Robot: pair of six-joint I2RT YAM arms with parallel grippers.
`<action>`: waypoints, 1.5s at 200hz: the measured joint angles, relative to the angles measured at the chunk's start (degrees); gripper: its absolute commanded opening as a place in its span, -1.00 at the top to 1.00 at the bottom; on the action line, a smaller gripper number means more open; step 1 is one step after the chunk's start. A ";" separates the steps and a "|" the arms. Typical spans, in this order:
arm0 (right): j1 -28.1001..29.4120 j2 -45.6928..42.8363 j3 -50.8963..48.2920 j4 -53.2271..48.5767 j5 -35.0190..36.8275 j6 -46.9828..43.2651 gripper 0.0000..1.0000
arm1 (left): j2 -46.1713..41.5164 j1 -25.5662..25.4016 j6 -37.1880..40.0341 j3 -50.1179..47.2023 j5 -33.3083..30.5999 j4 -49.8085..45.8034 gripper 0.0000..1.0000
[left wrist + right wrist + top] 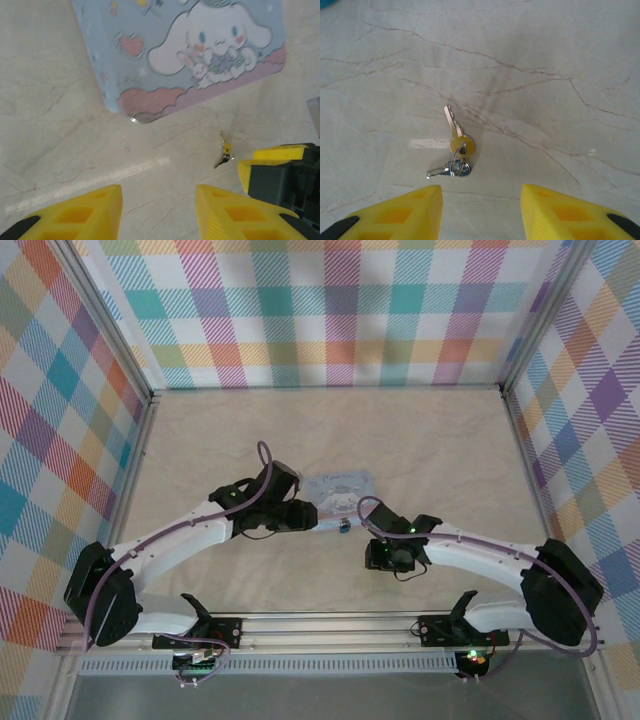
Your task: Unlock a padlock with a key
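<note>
The robot's right gripper needs to move down to the tabletop next and over toward the left gripper, with its open fingers going onto the small ring [455, 159], because the ring joins both keys that lie flat.
Two small keys on one ring, a brass key [454, 127] and a silvery key [445, 171], lie flat on the pale table. My right gripper [481, 190] hovers just short of them, open, with nothing between its yellow fingers [410, 212]. In the left wrist view the keys [224, 151] lie ahead and to the right, beside the right arm's yellow finger [272, 162]. My left gripper [157, 194] is open over bare table. From above, the keys [343, 527] sit between my left gripper [315, 518] and my right gripper [380, 552]. The padlock is at the tin's front edge.
A light-blue tin with a white cartoon dog [200, 45] lies flat just beyond the keys, also seen from above as the tin [340, 483]. Plaid walls [330, 310] close in the table on three sides, with open surface behind the tin.
</note>
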 measured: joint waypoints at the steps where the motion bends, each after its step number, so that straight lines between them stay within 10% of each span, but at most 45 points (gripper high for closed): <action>1: 0.00 0.11 0.00 0.00 0.00 0.04 0.10 | -0.04 0.00 -0.02 -0.11 0.02 0.00 0.13; 184: 0.07 6.58 0.92 6.97 1.09 1.70 1.00 | -0.74 0.00 -4.17 -6.84 1.66 4.48 0.16; 300: 0.02 -23.32 2.71 5.53 8.11 -16.22 1.00 | -0.74 -0.02 -3.39 0.61 -0.48 4.02 0.03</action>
